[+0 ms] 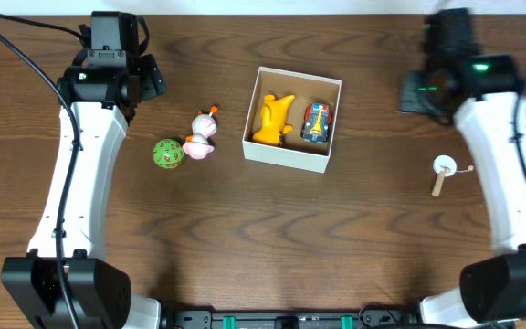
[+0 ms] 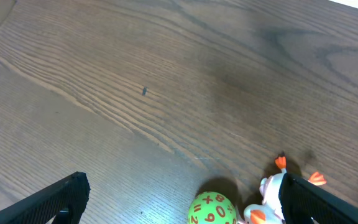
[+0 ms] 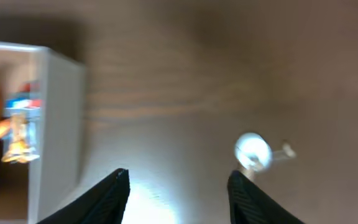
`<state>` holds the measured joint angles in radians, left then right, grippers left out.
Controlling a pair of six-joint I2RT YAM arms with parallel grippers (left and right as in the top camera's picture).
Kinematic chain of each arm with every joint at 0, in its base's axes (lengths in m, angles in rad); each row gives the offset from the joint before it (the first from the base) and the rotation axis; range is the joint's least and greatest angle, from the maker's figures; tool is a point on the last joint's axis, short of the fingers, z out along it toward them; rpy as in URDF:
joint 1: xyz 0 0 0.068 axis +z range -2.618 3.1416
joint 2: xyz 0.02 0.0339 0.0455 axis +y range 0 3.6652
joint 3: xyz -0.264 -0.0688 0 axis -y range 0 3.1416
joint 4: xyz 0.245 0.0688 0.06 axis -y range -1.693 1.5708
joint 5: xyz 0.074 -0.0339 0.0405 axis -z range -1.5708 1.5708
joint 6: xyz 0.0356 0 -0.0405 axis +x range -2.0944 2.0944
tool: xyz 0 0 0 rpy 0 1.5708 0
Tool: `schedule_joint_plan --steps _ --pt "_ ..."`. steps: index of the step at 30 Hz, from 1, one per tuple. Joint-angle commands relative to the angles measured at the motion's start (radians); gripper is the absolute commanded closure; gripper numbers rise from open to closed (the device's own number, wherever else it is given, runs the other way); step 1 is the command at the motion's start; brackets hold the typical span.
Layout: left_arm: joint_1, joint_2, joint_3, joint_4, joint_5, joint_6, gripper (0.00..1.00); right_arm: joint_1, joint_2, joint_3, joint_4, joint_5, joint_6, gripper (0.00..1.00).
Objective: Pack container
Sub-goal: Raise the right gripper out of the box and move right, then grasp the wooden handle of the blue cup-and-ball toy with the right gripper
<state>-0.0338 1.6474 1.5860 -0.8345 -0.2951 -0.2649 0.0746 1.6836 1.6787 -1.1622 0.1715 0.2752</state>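
My right gripper should move down and back toward my base, onto the round toy's wooden handle (image 1: 438,185) (image 3: 248,173), which is below it and sticks out from the white disc.
The container (image 1: 289,156) is a small white box with a brown inside at the table's middle. It holds a yellow toy (image 1: 273,118) and a small red and blue car (image 1: 316,122). The box wall also shows in the right wrist view (image 3: 55,124). A green ball with orange numbers (image 1: 167,153) and a white and orange bird toy (image 1: 203,134) lie left of the box; both show in the left wrist view, ball (image 2: 212,209), bird (image 2: 271,190). My left gripper (image 2: 182,202) is open above them. My right gripper (image 3: 178,196) is open and empty, right of the box.
A small white rattle drum with a wooden stem (image 1: 443,170) lies on the table at the right, also in the right wrist view (image 3: 252,151). The dark wooden table (image 1: 336,238) runs across the whole scene.
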Motion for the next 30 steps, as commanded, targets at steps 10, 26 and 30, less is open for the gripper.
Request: schedule_joint_plan --steps 10,26,30 --pt "0.003 0.002 0.002 -0.003 -0.010 0.001 0.02 -0.208 0.001 -0.344 0.137 0.013 0.209 0.43" --pt "0.003 0.001 0.002 -0.003 -0.010 0.002 0.02 -0.219 0.001 -0.597 0.323 0.167 0.218 0.45" --pt "0.003 0.001 0.002 -0.003 -0.010 0.002 0.02 -0.225 0.001 -0.656 0.393 0.161 0.218 0.48"
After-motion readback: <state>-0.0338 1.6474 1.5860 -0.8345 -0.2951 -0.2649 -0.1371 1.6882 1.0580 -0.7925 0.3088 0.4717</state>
